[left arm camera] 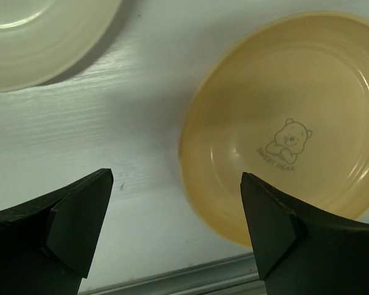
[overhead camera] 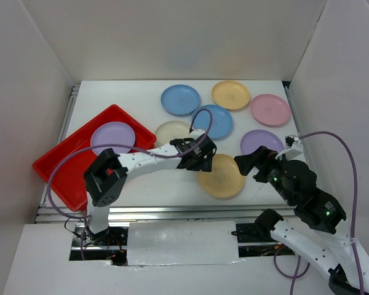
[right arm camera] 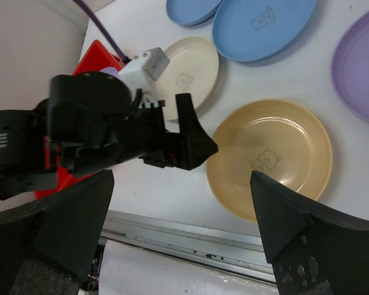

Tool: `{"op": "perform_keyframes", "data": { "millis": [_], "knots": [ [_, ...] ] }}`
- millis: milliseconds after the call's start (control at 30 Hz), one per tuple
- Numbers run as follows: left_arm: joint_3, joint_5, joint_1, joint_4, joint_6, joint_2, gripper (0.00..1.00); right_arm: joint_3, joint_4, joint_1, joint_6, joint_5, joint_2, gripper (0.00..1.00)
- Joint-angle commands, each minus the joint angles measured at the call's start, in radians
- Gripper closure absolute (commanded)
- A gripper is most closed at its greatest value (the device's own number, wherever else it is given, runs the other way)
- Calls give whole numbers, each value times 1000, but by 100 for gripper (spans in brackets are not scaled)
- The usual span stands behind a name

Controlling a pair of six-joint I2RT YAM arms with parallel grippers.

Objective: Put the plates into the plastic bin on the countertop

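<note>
My left gripper will next go down from where it hovers and close on the yellow-orange plate's rim facing the red bin, because that rim already runs between its open fingers.
A yellow-orange plate lies near the front of the white countertop. My left gripper is open and empty, hovering over that plate's left rim; in the left wrist view the plate lies partly between the open fingers. My right gripper is open and empty, just right of the same plate. One purple plate lies in the red bin. On the counter are a cream plate, two blue plates, another yellow plate, a pink one and a purple one.
White walls enclose the counter on the left, back and right. A metal rail runs along the front edge. A purple cable loops over the right arm. The bin sits at an angle at the left, partly over the counter's edge.
</note>
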Motion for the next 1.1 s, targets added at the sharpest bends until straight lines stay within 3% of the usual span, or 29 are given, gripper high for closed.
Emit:
{"op": "perform_keyframes", "data": {
  "millis": [0, 233, 333, 367, 433, 467, 567, 800, 867, 1067],
  "knots": [
    [79, -26, -18, -19, -49, 86, 2, 33, -40, 0, -2, 16, -22, 0],
    [67, -19, -16, -12, -77, 164, 17, 24, -37, 2, -3, -3, -48, 0],
    [59, -5, -15, 2, -78, 181, 40, 19, -28, 2, -3, -12, -45, 0],
    [54, 4, -15, 7, -78, 180, 54, 21, -28, 3, -3, -13, -42, 0],
    [18, 18, -16, 37, -80, 158, 65, 24, -27, 2, -3, -18, -38, 0],
    [-7, 20, -19, 41, -89, 146, 81, 28, -27, 3, -3, -17, -38, 0],
    [-57, -32, -58, -1, -122, 48, 100, 38, -27, 2, -5, -21, -32, 0],
    [-144, -192, -49, -148, -153, -399, 100, 35, -5, 3, -3, -24, -30, 0],
    [-142, -199, 46, -180, -117, -478, 100, 25, 7, 3, -3, -35, -24, 0],
    [-164, -69, 595, -220, 11, -646, 100, 9, 53, 3, -9, -61, 22, 0]
  ]
}}
